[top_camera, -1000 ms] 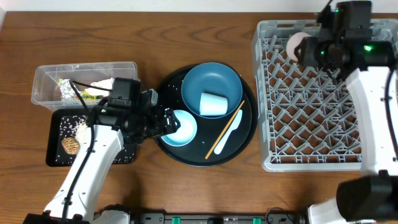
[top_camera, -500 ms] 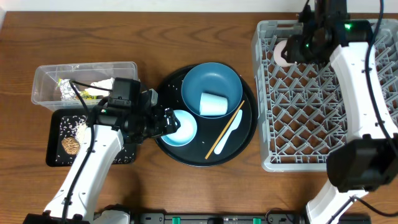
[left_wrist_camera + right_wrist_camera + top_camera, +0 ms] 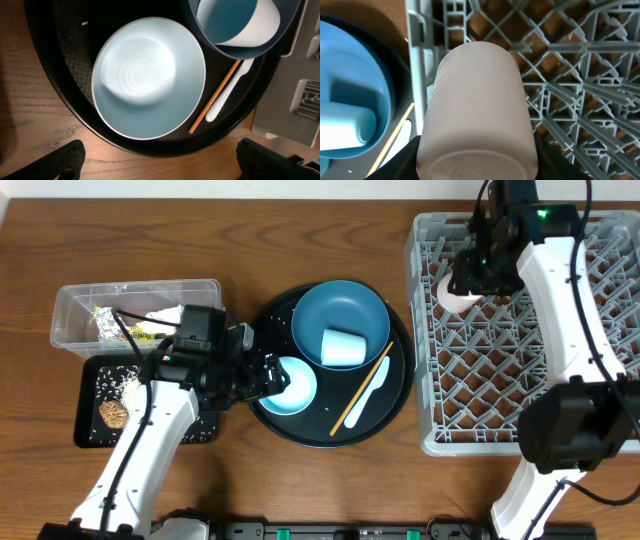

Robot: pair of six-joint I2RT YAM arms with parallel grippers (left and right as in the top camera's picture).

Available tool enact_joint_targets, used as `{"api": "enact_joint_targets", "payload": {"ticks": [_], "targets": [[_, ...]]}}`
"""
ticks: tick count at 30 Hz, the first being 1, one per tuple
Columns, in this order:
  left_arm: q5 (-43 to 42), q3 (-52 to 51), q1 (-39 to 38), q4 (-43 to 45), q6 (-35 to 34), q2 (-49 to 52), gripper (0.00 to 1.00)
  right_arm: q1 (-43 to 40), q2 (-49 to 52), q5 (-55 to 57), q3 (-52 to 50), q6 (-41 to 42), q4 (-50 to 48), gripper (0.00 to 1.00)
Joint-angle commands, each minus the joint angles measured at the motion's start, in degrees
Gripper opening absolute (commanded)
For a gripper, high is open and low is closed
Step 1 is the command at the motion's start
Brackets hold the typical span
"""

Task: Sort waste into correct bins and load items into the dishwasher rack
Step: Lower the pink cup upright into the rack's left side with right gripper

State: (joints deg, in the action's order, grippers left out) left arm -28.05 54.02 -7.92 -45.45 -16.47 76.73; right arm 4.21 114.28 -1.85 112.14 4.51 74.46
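The pink cup should come down next in my right gripper. Then my right gripper should set it on the empty lattice along the rack's side by the round tray (image 3: 400,395).
My right gripper (image 3: 470,278) is shut on the pink cup (image 3: 455,292) (image 3: 477,105) and holds it over the left edge of the grey dishwasher rack (image 3: 520,415). My left gripper (image 3: 262,376) is open and empty, over the near-left rim of the round black tray (image 3: 400,395), beside the pale bowl (image 3: 290,385) (image 3: 150,77). The dark blue dish (image 3: 340,310) holds the light blue cup (image 3: 343,348). The chopstick (image 3: 360,390) and white knife (image 3: 372,392) lie on the round tray. The clear tub (image 3: 75,305) holds the wrapper (image 3: 115,325) and tissue (image 3: 165,313). The flat black tray (image 3: 90,430) holds rice (image 3: 125,385) and the brown lump (image 3: 113,412).
The rack's peg lattice (image 3: 580,75) fills the right part of the right wrist view. Bare wood shows along the table's front (image 3: 330,480) and between the round tray and the rack.
My right arm has moved the pink cup left and toward the front, from the rack's back-left corner down along its left side. My left arm has not moved.
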Motion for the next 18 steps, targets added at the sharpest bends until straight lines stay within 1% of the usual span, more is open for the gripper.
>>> {"api": "enact_joint_targets", "payload": {"ticks": [1,12,18], "targets": [[0.7,0.4,0.1,-0.2,0.3,0.0,0.98,-0.3,0.1,1.2,1.3,0.1,0.6,0.13],[0.7,0.4,0.1,-0.2,0.3,0.0,0.98,-0.4,0.2,1.2,0.3,0.1,1.2,0.13],[0.7,0.4,0.1,-0.2,0.3,0.0,0.98,-0.1,0.3,1.2,-3.6,0.1,-0.7,0.12]]}}
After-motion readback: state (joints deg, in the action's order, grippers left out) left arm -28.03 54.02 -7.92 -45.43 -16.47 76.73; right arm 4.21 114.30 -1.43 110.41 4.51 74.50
